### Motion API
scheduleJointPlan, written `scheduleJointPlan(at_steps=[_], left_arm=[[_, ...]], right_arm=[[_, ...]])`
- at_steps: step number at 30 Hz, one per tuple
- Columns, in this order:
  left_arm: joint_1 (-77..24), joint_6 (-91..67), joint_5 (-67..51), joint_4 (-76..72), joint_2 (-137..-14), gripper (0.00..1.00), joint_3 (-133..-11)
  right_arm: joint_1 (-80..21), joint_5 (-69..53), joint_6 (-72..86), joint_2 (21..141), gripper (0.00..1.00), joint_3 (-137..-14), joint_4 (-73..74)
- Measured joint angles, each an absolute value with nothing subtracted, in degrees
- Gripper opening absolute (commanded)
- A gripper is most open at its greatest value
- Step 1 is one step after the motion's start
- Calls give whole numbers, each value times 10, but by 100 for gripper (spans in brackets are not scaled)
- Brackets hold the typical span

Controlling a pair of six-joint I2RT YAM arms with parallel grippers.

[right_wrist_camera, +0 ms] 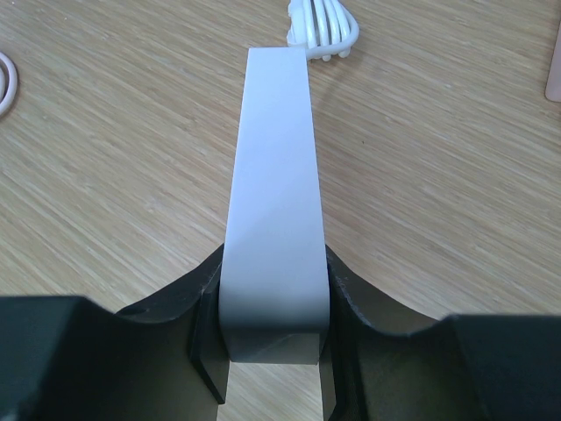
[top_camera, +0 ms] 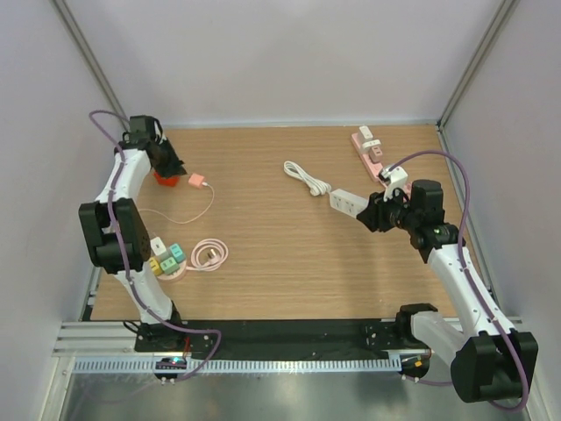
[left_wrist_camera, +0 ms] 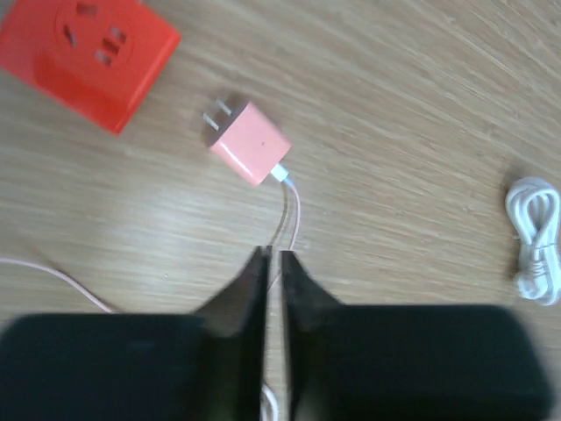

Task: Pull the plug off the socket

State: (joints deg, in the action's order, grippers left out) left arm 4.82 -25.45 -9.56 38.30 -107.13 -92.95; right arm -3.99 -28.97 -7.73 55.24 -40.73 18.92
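Note:
My right gripper carries the white power strip (right_wrist_camera: 273, 149) outward to the wood's bare back edge next, lowers it there and releases the power strip's end.
A red socket cube (left_wrist_camera: 83, 53) lies at the far left of the table, also in the top view (top_camera: 163, 178). The pink plug (left_wrist_camera: 250, 140) lies on the wood beside it, prongs bare and apart from the socket; it also shows in the top view (top_camera: 196, 181). Its thin pink cable (left_wrist_camera: 292, 210) runs toward me. My left gripper (left_wrist_camera: 273, 254) hovers over that cable with its jaws closed to a sliver, holding nothing; in the top view it (top_camera: 168, 164) is above the socket. My right gripper (right_wrist_camera: 273, 263) is shut on a white power strip (right_wrist_camera: 273, 149), seen in the top view (top_camera: 346, 202).
A bundled white cable (top_camera: 307, 178) lies by the white strip. A pink power strip (top_camera: 368, 147) with a white plug lies at the back right. Coloured socket cubes (top_camera: 165, 257) and a coiled pink cable (top_camera: 209, 254) lie at the near left.

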Motion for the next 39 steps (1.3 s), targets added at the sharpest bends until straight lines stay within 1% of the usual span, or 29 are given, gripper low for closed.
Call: scheduleJointPlan(at_steps=[1, 6, 10, 14, 15, 16, 17, 18, 19, 20, 22, 23, 26, 27, 32, 36, 39], left_arm=[[58, -266, -108, 378, -1066, 0, -911], [72, -311, -176, 357, -1036, 0, -808], [67, -345, -224, 336, -974, 0, -724], [70, -369, -263, 315, -909, 1, -662], [72, -371, -274, 306, -896, 6, -648], [76, -372, -286, 296, -883, 14, -633], [81, -372, -299, 289, -871, 36, -619], [87, -370, -309, 281, -860, 44, -603], [91, -375, -316, 274, -850, 50, -590], [96, -377, -323, 265, -838, 60, -574], [101, -378, -332, 256, -814, 65, -548], [102, -379, -335, 254, -804, 71, -539], [102, -375, -338, 251, -775, 76, -529], [102, -371, -336, 248, -765, 79, -530], [102, -355, -321, 246, -721, 81, -530], [102, -339, -299, 246, -691, 82, -530], [102, -332, -287, 246, -678, 83, -530]], right_arm=[[-40, -290, -78, 552, 1, -407, 189], [-40, -290, -82, 553, 1, -407, 189], [-40, -294, -89, 558, 1, -408, 189], [-41, -313, -101, 600, 1, -429, 189], [-42, -317, -105, 614, 1, -436, 186], [-42, -324, -110, 632, 1, -446, 182], [-42, -332, -114, 655, 1, -461, 178], [-43, -338, -116, 676, 1, -478, 172], [-45, -342, -118, 711, 1, -506, 175], [-49, -347, -118, 747, 1, -540, 177], [-63, -350, -117, 833, 1, -626, 171], [-71, -350, -114, 874, 1, -670, 172], [-95, -352, -97, 976, 1, -790, 167], [-103, -353, -85, 1013, 1, -835, 166], [-130, -361, 17, 1181, 1, -1033, 134], [-138, -364, 115, 1285, 1, -1130, 96], [-139, -359, 175, 1343, 1, -1171, 60]])
